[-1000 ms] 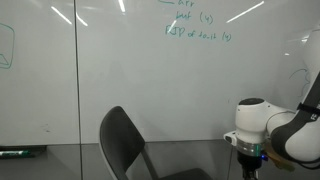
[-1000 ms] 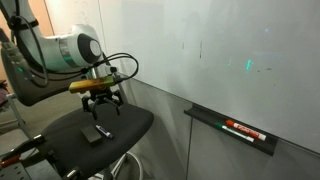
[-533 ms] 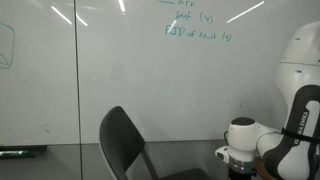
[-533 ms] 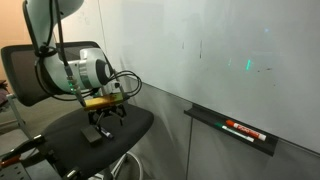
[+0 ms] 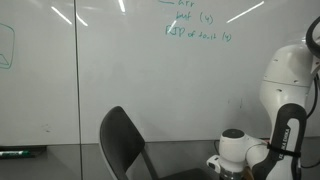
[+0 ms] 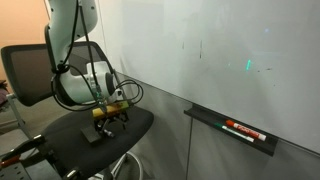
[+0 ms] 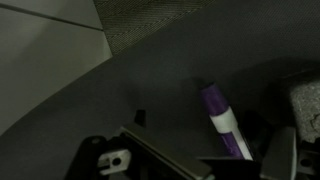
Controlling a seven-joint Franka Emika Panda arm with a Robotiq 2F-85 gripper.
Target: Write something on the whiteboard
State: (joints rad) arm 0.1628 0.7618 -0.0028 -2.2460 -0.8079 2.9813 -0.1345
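Observation:
My gripper will next move slightly toward the small dark block, low over the seat, and close on the marker, which is nearer the finger on that side.
The whiteboard fills the wall and carries green handwriting near the top; it also shows in an exterior view. A purple and white marker lies on the dark seat of the office chair. My gripper is open and low over the seat. In the wrist view the marker lies between its fingers, which do not grip it. In an exterior view much of the arm shows beside the chair back.
A small dark block lies on the seat next to the gripper. A pen tray on the wall holds a red marker. Another tray with a dark object sits at the board's lower edge.
The arm has folded downward and the gripper has dropped from above the seat to just over it. The marker has not moved.

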